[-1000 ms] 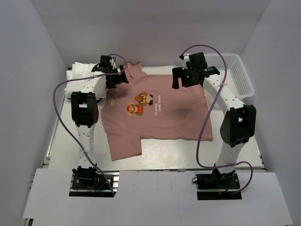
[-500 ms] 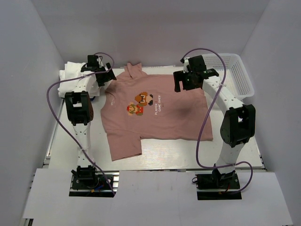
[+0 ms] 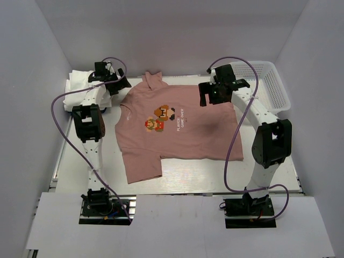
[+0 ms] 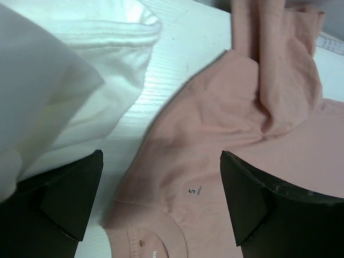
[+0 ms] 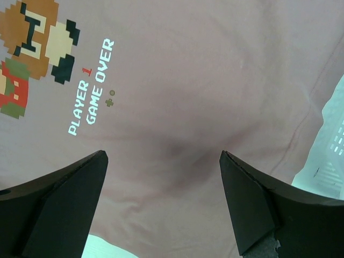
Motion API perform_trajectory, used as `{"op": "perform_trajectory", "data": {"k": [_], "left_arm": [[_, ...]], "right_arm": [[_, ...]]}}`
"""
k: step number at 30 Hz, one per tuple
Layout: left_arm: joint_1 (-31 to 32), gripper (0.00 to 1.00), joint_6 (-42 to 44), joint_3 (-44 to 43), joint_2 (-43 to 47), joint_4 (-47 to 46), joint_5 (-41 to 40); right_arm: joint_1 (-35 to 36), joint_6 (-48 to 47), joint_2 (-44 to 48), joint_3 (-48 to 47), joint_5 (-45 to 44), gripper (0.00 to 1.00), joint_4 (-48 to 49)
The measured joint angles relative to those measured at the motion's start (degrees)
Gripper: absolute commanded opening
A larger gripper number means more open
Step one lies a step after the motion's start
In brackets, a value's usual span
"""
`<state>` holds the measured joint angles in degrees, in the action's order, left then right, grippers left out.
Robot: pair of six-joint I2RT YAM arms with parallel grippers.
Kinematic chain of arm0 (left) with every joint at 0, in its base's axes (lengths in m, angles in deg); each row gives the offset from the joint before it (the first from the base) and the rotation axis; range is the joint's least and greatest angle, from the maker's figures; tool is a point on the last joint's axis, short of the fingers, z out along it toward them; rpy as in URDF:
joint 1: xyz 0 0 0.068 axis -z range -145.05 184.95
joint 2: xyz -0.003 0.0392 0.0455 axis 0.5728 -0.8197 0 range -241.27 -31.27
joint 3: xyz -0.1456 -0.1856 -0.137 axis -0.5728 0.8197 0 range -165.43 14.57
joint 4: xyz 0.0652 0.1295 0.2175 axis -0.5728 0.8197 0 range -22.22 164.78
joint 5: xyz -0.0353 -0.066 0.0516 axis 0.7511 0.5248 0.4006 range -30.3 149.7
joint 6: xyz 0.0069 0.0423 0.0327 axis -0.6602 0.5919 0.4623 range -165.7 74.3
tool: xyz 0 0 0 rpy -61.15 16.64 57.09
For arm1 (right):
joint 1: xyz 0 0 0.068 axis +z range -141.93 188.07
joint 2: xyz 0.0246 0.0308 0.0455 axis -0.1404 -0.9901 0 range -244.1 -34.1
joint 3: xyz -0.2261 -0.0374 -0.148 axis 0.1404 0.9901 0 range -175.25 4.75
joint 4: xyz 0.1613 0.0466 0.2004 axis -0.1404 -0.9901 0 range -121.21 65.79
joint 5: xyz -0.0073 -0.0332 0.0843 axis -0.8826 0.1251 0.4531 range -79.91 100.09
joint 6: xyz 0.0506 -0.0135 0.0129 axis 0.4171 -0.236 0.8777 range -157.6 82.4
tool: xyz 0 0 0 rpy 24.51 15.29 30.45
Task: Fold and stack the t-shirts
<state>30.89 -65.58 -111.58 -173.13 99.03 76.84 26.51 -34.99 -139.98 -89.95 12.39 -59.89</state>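
I will next move the open fingers of my left gripper back past the t-shirt's collar and down onto the near sleeve's outer corner (image 3: 128,180), which is the sleeve's uncovered tip.
The dusty-pink t-shirt (image 3: 177,134) lies spread face up on the white table, its pixel-art print (image 3: 161,118) in the middle, one sleeve folded up at the far edge. White folded t-shirts (image 3: 79,86) are piled at the far left. My left gripper (image 3: 114,86) is open and empty, low over the shirt's collar area (image 4: 177,215) beside the white pile (image 4: 64,75). My right gripper (image 3: 210,94) is open and empty, hovering over the shirt's right part (image 5: 177,134) near the print (image 5: 37,48).
A white plastic mesh basket (image 3: 269,83) stands at the far right, its edge showing in the right wrist view (image 5: 330,150). White enclosure walls surround the table. Purple cables arc from both arms.
My left gripper has moved left and away, from over the shirt's shoulder toward the white pile. My right gripper has shifted only slightly. The shirt lies as before.
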Motion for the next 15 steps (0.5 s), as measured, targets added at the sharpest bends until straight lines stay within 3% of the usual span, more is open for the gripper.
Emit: {"op": "perform_trajectory", "data": {"k": [3, 7, 15], "left_arm": [[0.70, 1.00, 1.11, 1.55, 1.79, -0.13, 1.79], [3.02, 1.00, 2.34, 10.64, 10.36, 0.22, 3.10], [11.30, 1.00, 2.78, 28.37, 29.35, -1.46, 3.28]], "right_arm": [[0.00, 0.15, 0.09, 0.33, -0.07, 0.90, -0.13], [0.00, 1.09, 1.62, 3.98, -0.22, 0.90, 0.63], [0.02, 5.57, 10.64, 20.20, -0.50, 0.90, 4.79]]}}
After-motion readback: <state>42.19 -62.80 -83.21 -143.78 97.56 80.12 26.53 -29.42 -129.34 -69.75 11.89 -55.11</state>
